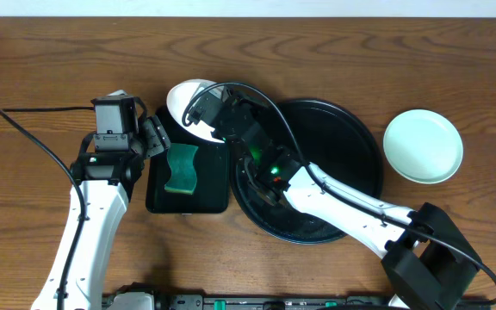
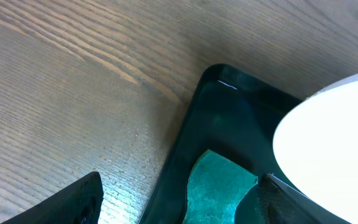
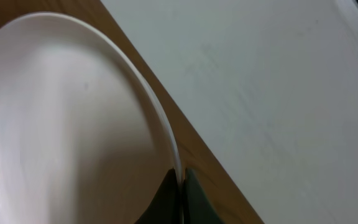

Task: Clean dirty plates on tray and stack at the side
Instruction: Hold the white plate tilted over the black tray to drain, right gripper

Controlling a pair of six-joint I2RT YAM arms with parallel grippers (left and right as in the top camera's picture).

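Observation:
Next, my right gripper carries the white plate (image 1: 186,97) across the round tray, levels it, lowers it onto the mint-green plate (image 1: 423,145) and releases it, as that one already sits aside.
My right gripper (image 1: 207,116) is shut on the rim of a white plate (image 1: 186,97) and holds it tilted above the far end of a small rectangular black tray (image 1: 218,181). In the right wrist view the fingers (image 3: 194,199) pinch the white plate's (image 3: 73,124) edge. My left gripper (image 1: 155,136) stands open at that tray's left edge, nothing between its fingers (image 2: 73,202). A green sponge (image 2: 219,190) lies just to the right of it, with the white plate (image 2: 334,143) beyond the sponge. The round black tray (image 1: 351,146) sits at centre right. A mint-green plate (image 1: 423,145) rests on the table, right of the round tray.
The green sponge (image 1: 181,168) lies inside the rectangular tray, whose corner (image 2: 219,71) shows in the left wrist view. My right arm (image 1: 343,202) crosses over the round tray and hides part of its floor. Bare wooden table (image 1: 41,69) lies to the far left and back.

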